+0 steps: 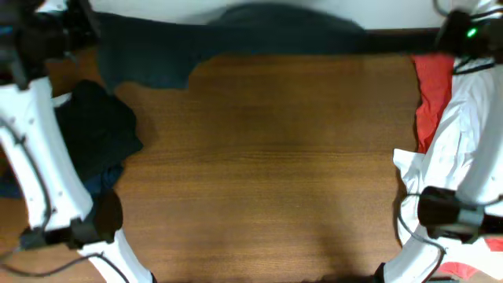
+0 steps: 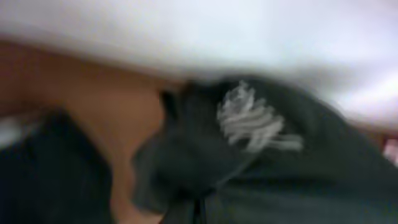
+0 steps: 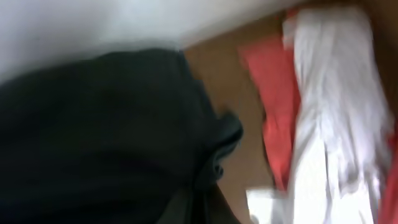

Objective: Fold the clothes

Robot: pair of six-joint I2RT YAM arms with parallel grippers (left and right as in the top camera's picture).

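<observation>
My left gripper will move back and down to the bare wood beside the dark heap and release the garment, since the middle of the table is clear.
A dark teal garment [image 1: 259,35] hangs stretched along the table's far edge between my two grippers. My left gripper [image 1: 86,35] holds its left end at the back left. The left wrist view is blurred and shows the garment [image 2: 298,180] with a white print [image 2: 255,121], bunched at my shut fingers [image 2: 199,214]. My right gripper [image 1: 444,35] holds the right end at the back right. In the right wrist view the dark cloth [image 3: 93,137] is gathered at my shut fingers [image 3: 205,208].
A heap of dark blue and black clothes [image 1: 94,134] lies at the left of the wooden table [image 1: 275,157]. A red garment [image 1: 432,94] and white garments [image 1: 464,134] lie at the right, and show in the right wrist view as red cloth [image 3: 273,93] and white cloth [image 3: 336,112].
</observation>
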